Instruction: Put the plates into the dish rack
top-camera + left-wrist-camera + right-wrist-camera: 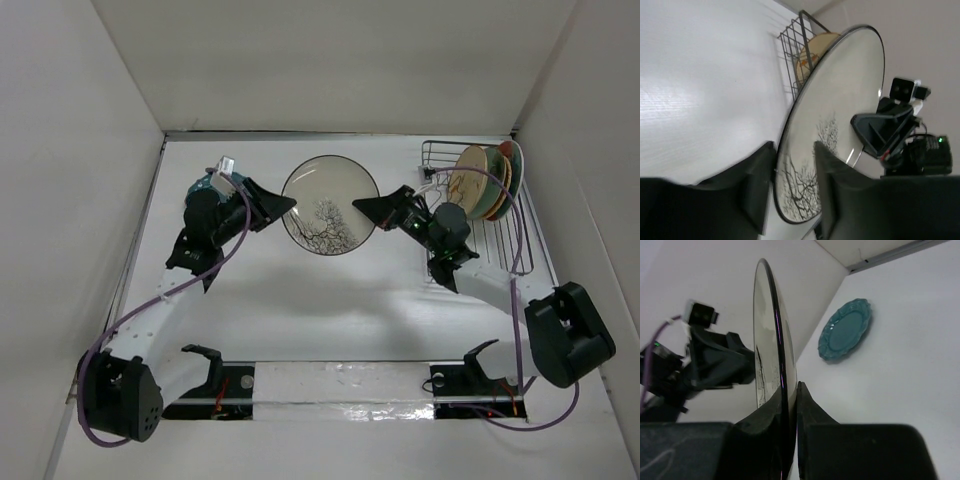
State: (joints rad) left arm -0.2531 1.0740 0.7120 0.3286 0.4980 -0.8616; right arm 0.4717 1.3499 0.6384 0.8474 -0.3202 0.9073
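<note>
My right gripper swings outward and to its right in the top view to the dish rack's empty slot beside the beige plate next, lowers the cream plate and releases it.
The cream plate with black branches hangs above the table between my two grippers. My right gripper is shut on its right rim, and in the right wrist view the rim is pinched edge-on. My left gripper is at the left rim; in the left wrist view its jaws stand apart with the rim between them. The black wire dish rack at the far right holds several upright plates. A scalloped dark teal plate lies flat on the table, mostly hidden under my left wrist.
White walls close in the table on the left, back and right. The rack with a beige plate shows behind the held plate in the left wrist view. Both arm bases sit at the near edge.
</note>
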